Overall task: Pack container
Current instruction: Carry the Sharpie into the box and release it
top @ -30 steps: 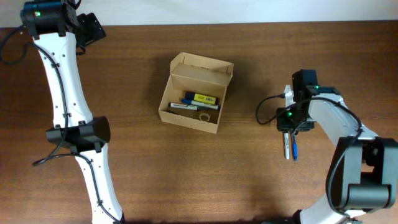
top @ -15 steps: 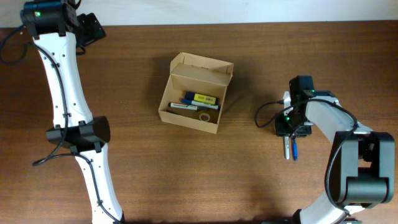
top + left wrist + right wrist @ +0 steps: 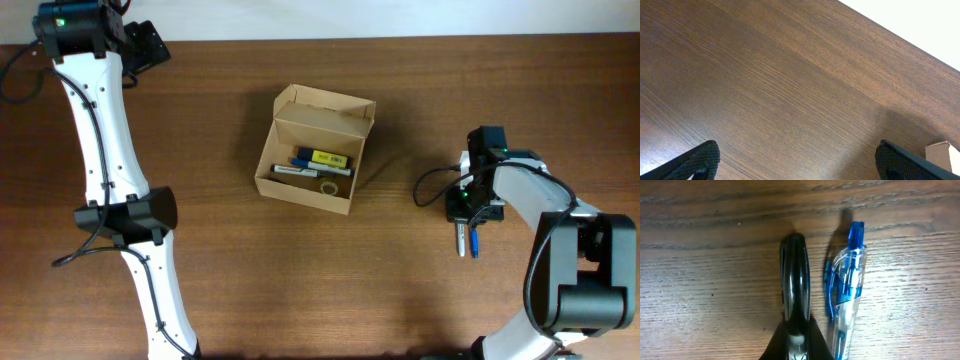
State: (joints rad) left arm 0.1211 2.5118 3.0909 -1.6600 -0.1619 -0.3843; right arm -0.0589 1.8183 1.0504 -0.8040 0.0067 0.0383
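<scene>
My right gripper lifts next, moves to the left in the overhead view over the box's interior (image 3: 310, 178), and releases the pen, as the box of markers stands open.
The container (image 3: 313, 150) is an open tan cardboard box at the table's middle, lid flap up, holding markers, a yellow-labelled item and a small roll. Its corner shows in the left wrist view (image 3: 943, 152). My right gripper (image 3: 468, 212) is low at the table's right, shut on a black and silver pen (image 3: 794, 280) that lies on the wood; its fingers (image 3: 796, 342) pinch the pen around its middle. A blue clear pen (image 3: 847, 290) lies right beside it, untouched. My left gripper (image 3: 800, 162) is open and empty at the far left back (image 3: 150, 45).
Brown wooden table (image 3: 400, 290). The two pens (image 3: 467, 240) lie side by side just in front of the right wrist. The table's back edge (image 3: 900, 30) runs behind the left gripper.
My right wrist has moved a little toward the front and down over the pens. The pens, the box and the left arm have not moved.
</scene>
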